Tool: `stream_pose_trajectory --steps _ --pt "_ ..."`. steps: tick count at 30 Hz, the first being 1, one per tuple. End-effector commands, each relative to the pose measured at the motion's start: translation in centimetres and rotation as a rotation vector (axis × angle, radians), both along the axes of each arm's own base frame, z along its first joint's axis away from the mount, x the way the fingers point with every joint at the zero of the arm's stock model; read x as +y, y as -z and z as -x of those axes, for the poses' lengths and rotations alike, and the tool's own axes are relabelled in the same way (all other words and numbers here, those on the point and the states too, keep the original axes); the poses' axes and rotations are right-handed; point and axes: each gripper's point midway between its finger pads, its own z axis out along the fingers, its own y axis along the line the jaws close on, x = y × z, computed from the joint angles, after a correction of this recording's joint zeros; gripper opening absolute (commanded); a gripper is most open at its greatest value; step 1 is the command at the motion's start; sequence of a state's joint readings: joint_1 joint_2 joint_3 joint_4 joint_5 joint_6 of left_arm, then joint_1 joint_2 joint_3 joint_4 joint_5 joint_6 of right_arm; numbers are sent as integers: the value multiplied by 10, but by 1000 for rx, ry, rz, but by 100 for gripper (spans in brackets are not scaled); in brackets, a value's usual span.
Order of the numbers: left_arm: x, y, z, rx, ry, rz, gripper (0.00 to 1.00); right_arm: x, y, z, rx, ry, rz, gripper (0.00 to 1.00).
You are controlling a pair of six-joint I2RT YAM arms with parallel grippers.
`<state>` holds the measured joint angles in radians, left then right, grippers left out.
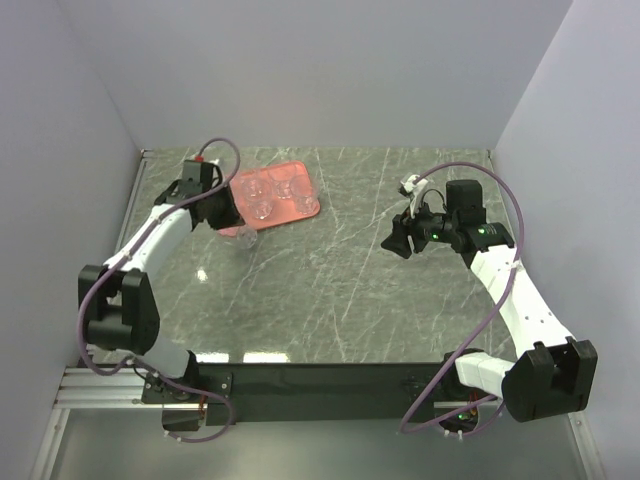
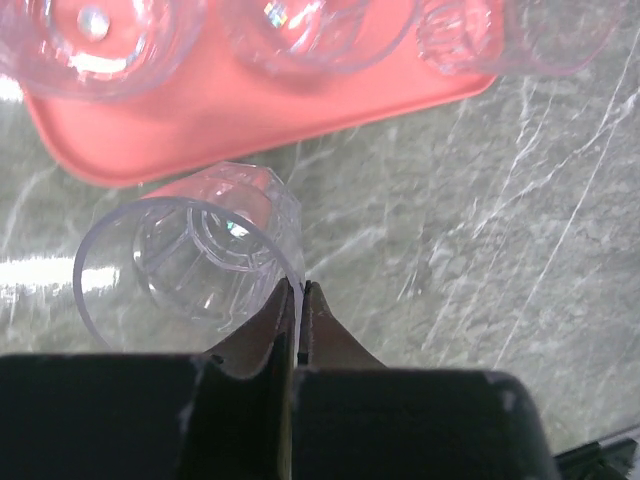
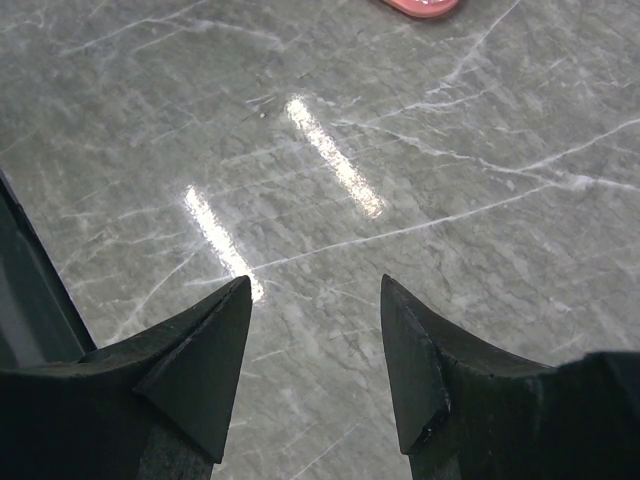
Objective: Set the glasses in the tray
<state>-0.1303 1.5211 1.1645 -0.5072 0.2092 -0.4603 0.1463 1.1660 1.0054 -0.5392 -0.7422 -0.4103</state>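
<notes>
The glass should go where bare tray shows along the tray's near edge. My left gripper will next move outward and to the right in the top view, then down, to set it there.
The salmon-red tray lies at the back left of the table and holds several clear glasses. My left gripper is shut on the rim of another clear glass, pinching its wall between the fingertips, just off the tray's near left corner. In the left wrist view this glass lies tilted, its mouth towards the camera, in front of the tray, and my left gripper grips its right rim. Four glasses stand in the tray behind. My right gripper is open and empty, right of centre.
The right wrist view shows my right gripper over bare grey marble, with a corner of the tray at the top edge. White walls stand at the left, back and right of the table.
</notes>
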Motion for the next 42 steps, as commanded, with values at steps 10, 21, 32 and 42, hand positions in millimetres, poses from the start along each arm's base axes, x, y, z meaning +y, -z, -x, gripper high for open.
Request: stream_pose_trajectory --steps 10,21,32,42 --pt "-33 -19 -55 -68 108 -229 0 -2 -9 2 -40 -4 -13 61" --pt "-47 -11 -77 -57 139 -329 0 -3 -9 2 -38 -3 -15 61" --pt "-62 5 -91 -43 194 -395 0 -3 -9 1 -41 -4 -15 61" --pt "-65 13 -102 -45 209 -455 0 -3 -8 1 -34 -1 -16 61"
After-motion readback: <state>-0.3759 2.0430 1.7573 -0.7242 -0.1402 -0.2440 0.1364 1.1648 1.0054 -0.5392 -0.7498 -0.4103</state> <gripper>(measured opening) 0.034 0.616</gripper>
